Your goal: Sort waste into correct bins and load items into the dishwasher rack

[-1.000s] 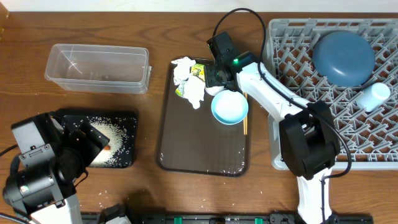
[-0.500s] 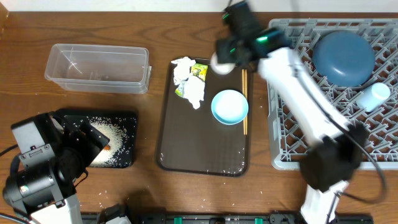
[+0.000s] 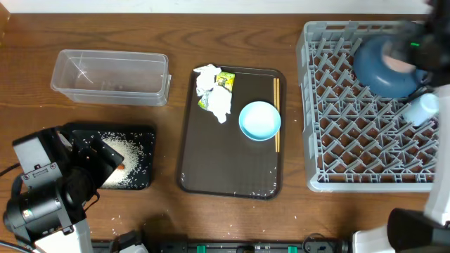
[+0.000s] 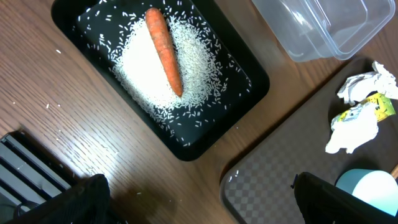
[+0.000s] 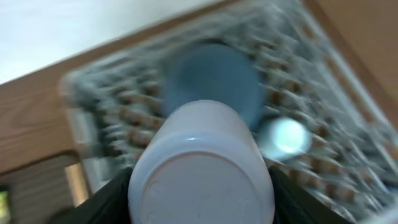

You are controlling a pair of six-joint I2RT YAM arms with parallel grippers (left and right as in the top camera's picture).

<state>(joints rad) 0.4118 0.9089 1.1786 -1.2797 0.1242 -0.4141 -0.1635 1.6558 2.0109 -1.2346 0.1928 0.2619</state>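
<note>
The slots beside the small light-blue cup are empty. I need to lower my right gripper back past the dark-blue bowl [image 3: 387, 67] onto the rack [image 3: 351, 133] there.
My right gripper [image 5: 202, 190] is shut on the whitish-pink cup [image 5: 199, 162], which it holds above the grey dishwasher rack [image 3: 351, 133]; overhead this arm is only a blur at the rack's far right. In the rack lie the dark-blue bowl [image 3: 387, 67] and the small light-blue cup [image 3: 424, 109]. My left gripper [image 4: 199, 211] hangs open above the table beside the black tray [image 4: 249, 84], which holds rice [image 4: 149, 68] and the carrot [image 4: 165, 50]. White napkins [image 3: 214, 95], the green-yellow wrapper [image 3: 223, 81], the light-blue bowl [image 3: 259, 120] and the chopsticks [image 3: 276, 112] lie on the brown tray.
The clear plastic container [image 3: 110, 76] stands at the far left, behind the black tray. The brown serving tray [image 3: 225, 172] lies mid-table between the bins and the rack. Stray rice grains dot the wood near the black tray.
The right arm has lifted the whitish-pink cup off the far end of the brown tray and swung right, over the rack. The left arm has not moved.
</note>
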